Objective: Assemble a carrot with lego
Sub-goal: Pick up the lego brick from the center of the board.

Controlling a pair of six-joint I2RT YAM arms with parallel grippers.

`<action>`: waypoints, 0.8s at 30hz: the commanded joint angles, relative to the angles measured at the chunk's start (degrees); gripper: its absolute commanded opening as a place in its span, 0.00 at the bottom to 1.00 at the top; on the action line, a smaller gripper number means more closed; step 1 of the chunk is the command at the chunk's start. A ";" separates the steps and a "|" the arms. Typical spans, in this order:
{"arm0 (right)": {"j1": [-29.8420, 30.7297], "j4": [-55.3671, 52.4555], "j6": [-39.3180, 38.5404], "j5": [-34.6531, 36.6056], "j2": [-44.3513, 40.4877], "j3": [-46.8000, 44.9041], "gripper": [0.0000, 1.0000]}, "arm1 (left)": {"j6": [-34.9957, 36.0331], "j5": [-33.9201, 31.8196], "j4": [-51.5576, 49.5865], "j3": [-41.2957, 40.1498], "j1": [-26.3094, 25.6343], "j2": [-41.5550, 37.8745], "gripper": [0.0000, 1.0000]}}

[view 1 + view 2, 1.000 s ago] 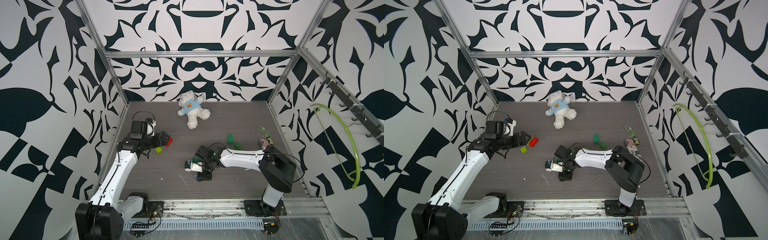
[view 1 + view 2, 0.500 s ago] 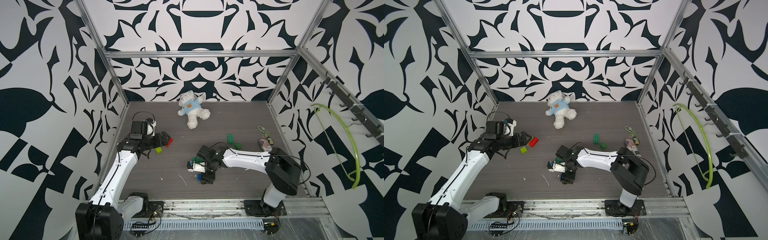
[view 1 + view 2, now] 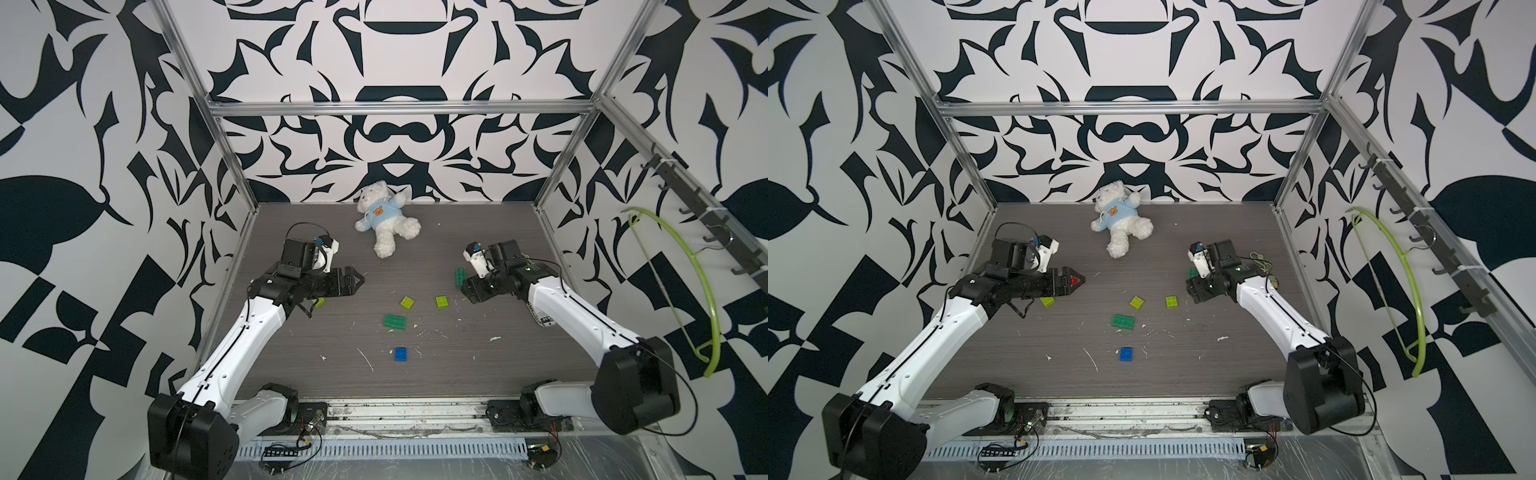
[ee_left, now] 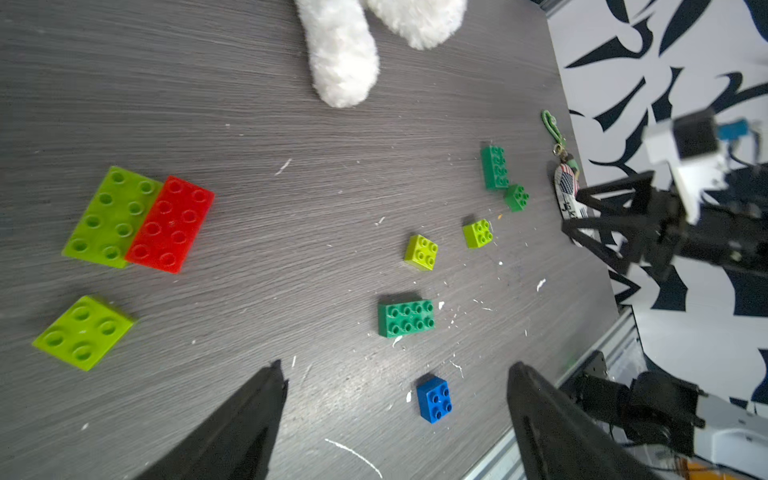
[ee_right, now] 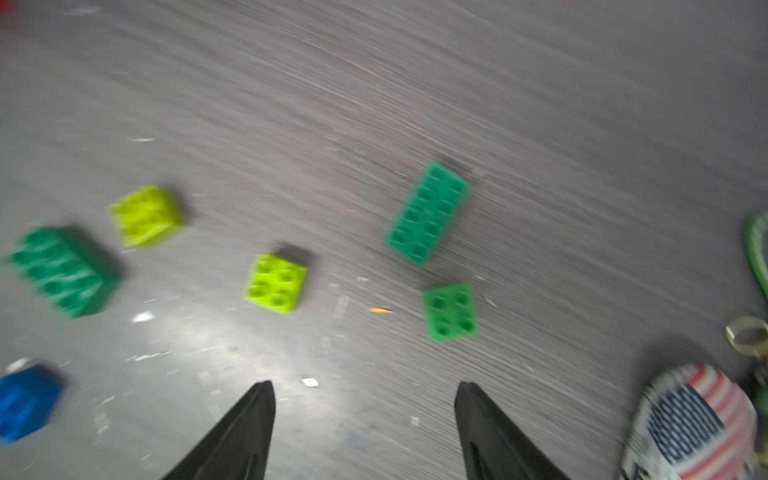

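Note:
The robot's right gripper should next move down toward the table, with its open fingers passing on either side of the small dark green brick, since the table is bare on both sides of that brick.
No joined carrot is in view; the lego lies loose on the dark table. In the left wrist view a lime brick [image 4: 110, 216] touches a red brick [image 4: 170, 224], with a small lime brick [image 4: 83, 332] beside them. In mid-table lie two lime bricks [image 3: 407, 302] [image 3: 441, 302], a dark green brick [image 3: 395, 321] and a blue brick [image 3: 401, 354]. Two more dark green bricks [image 5: 428, 214] [image 5: 451, 311] lie ahead of my right gripper [image 5: 365, 386] [image 3: 467, 291], which is open and empty. My left gripper [image 4: 397, 370] [image 3: 357, 280] hangs open and empty over the red brick.
A white teddy bear [image 3: 384, 220] in a blue shirt lies at the back. A flag-patterned keychain tag [image 5: 690, 419] lies by the right wall, close to the right gripper. A green hanger [image 3: 702, 286] hangs outside on the right. Metal frame posts edge the table.
My right gripper has opened and pulled back from mid-table to the right side, leaving the blue brick on the table. The left arm has moved a little to the right.

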 commanded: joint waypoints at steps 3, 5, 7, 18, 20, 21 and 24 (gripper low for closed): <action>-2.84 -1.88 -2.95 5.47 6.11 2.18 0.76 | 0.85 0.28 1.62 1.00 -1.84 0.86 0.91; -2.95 -1.47 -4.41 4.74 7.87 1.71 0.76 | 1.06 0.27 1.87 0.18 -1.81 0.42 0.91; -3.00 -0.94 -5.85 5.44 9.15 1.24 0.76 | 1.07 0.10 2.04 -0.49 -1.85 -0.23 0.91; -3.17 1.26 -12.26 3.27 18.75 5.84 0.71 | 0.80 0.85 3.20 -1.67 -1.80 -2.70 0.92; -3.38 1.70 -12.94 2.49 20.87 7.18 0.69 | 0.91 0.79 3.15 -1.71 -1.76 -2.77 0.92; -3.35 1.42 -13.25 2.56 21.89 7.88 0.68 | 0.90 0.59 3.13 -1.76 -1.78 -2.64 0.92; -3.35 0.53 -14.18 1.21 23.95 9.40 0.65 | 0.90 0.37 3.02 -1.82 -1.78 -2.46 0.92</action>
